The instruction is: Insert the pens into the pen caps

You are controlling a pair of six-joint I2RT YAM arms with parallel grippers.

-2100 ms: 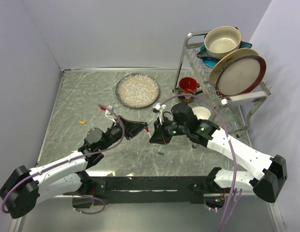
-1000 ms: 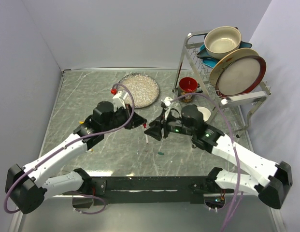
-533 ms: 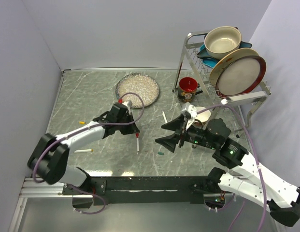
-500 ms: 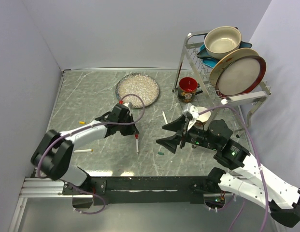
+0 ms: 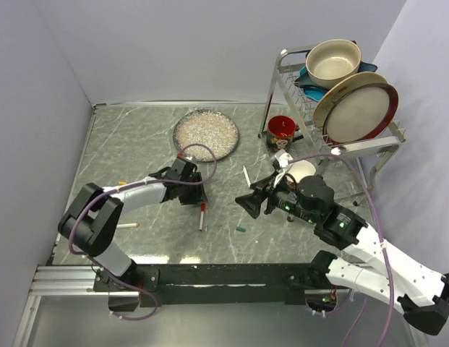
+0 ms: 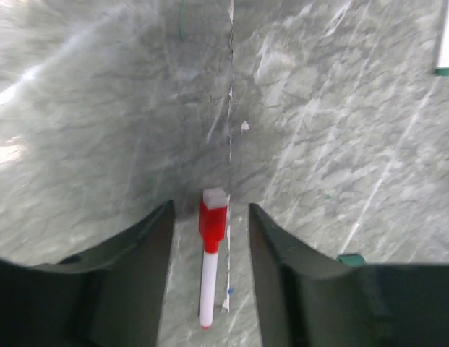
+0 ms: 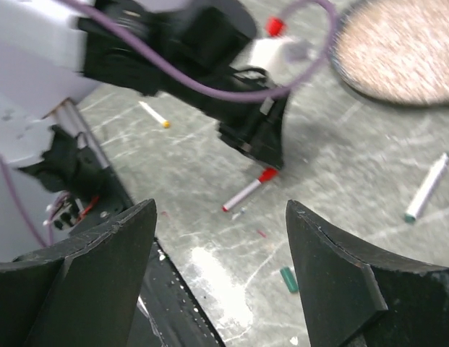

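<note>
The green-tipped pen is uncapped, so next my right gripper will turn downward and lower outward onto the green-tipped pen's body point(image 5: 246, 175) point(image 7: 429, 184), which lies below and outward of it.
A white pen wearing the red cap point(image 6: 210, 264) lies flat on the marble table, also seen from above point(image 5: 202, 217) and in the right wrist view point(image 7: 249, 189). My left gripper point(image 6: 210, 211) hovers low over its capped end, open, its fingers clear of the pen on both sides. A green-tipped pen point(image 5: 246, 176) lies uncapped further right, and the dark green cap point(image 5: 240, 229) rests near the front. At the left lie the orange-yellow cap point(image 5: 122, 183) and a yellow-tipped pen point(image 5: 125, 226). My right gripper point(image 5: 247, 203) hangs open and empty, right of the red-capped pen.
A speckled round plate point(image 5: 205, 134) sits at the back. At the right stand a dish rack point(image 5: 291, 87) with a bowl and plates, a red mug point(image 5: 282, 129) and a white cup point(image 5: 302, 170).
My left gripper came down to the table with the red-capped pen and opened, leaving it lying flat. The right arm drew back to the right with its jaws wider.
</note>
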